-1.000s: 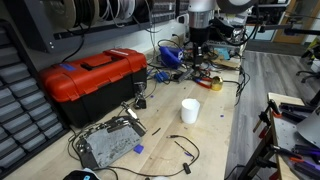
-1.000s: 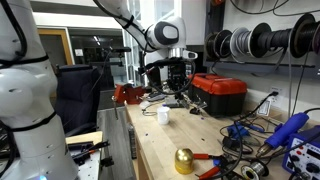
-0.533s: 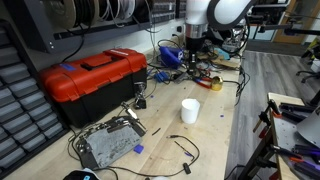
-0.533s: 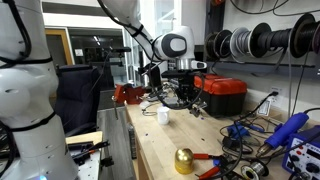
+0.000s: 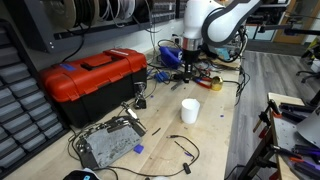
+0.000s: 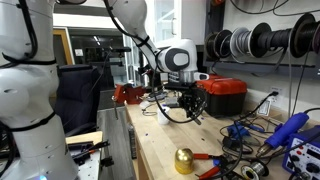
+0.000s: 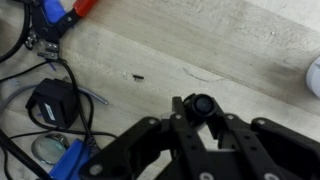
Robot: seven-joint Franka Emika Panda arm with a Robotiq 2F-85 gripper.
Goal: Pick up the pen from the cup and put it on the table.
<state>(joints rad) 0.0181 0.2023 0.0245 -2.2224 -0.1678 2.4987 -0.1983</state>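
The gripper will next go down toward the bare tabletop, clear of the cables and the cup, and let go of the black pen, because that open wood is below the gripper.
My gripper is shut on the black pen, whose round end shows between the fingers in the wrist view. It hangs low over the wooden table. In both exterior views the gripper is a short way from the small white cup, which stands upright on the table. The cup's edge shows at the right border of the wrist view. The pen can be seen in both exterior views, slanting out from below the fingers.
A red toolbox stands along one side. Cables and a black adapter lie near the gripper. There are a silver solder spool, a grey metal box and a gold ball.
The arm has swung away from the cup and come down toward the table, with the pen still in the gripper. The cup has not moved.
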